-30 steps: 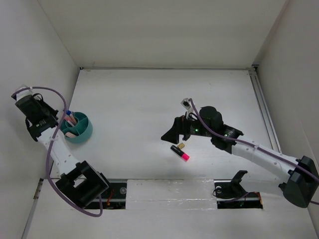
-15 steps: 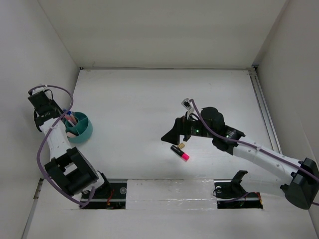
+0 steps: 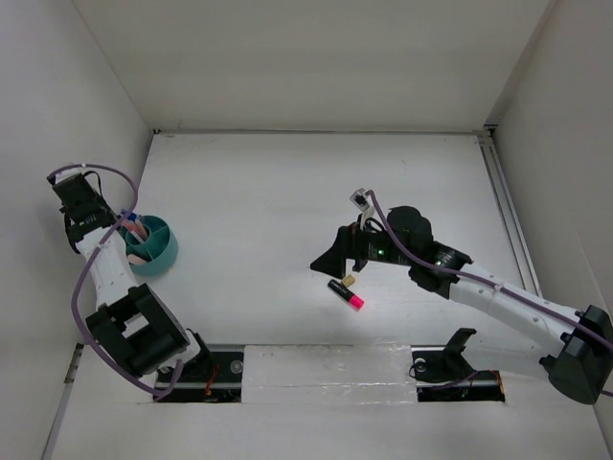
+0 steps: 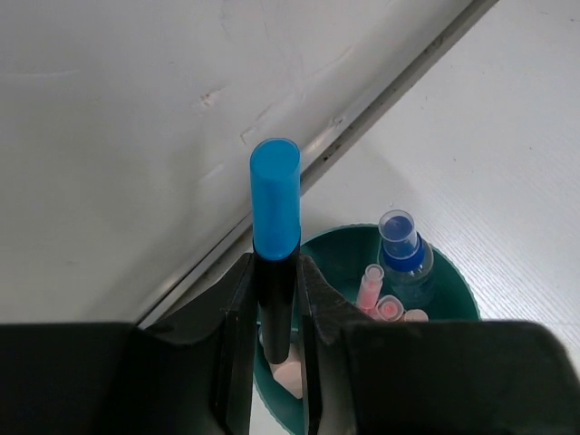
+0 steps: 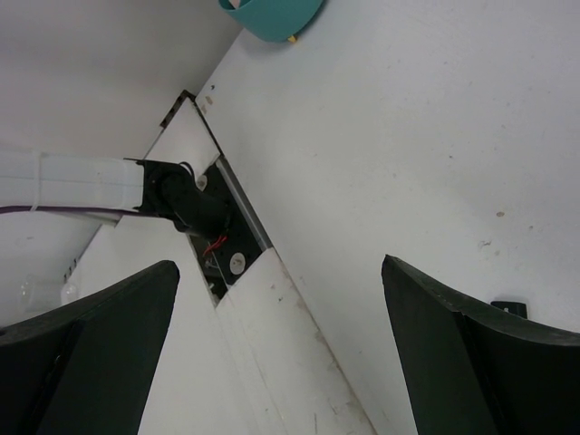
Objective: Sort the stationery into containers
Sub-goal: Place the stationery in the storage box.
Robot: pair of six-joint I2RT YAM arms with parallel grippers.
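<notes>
The organizer section beside the clear pen has room. My left gripper should move down toward the right in the top view next and let go of the marker there.
The round teal organizer [image 3: 153, 251] stands at the table's left edge and holds pink pens and a clear blue-capped pen [image 4: 401, 249]. My left gripper [image 4: 272, 313] is shut on a black marker with a blue end [image 4: 275, 204], upright above the organizer [image 4: 444, 285]. In the top view this gripper [image 3: 120, 233] sits at the organizer's left rim. My right gripper [image 3: 326, 261] is open and empty, just above a black marker with a pink end [image 3: 346, 294] lying on the table beside a small tan bit [image 3: 349, 281]. The right wrist view shows its open fingers [image 5: 480, 362] over bare table.
White walls enclose the table on the left, back and right. A metal rail [image 3: 508, 206] runs along the right side. The arm bases and mounts [image 3: 450, 369] sit at the near edge. The organizer also shows in the right wrist view [image 5: 272, 16].
The left arm moved down to a lower pose over the organizer's left rim, then shifted slightly. The right arm has barely moved.
</notes>
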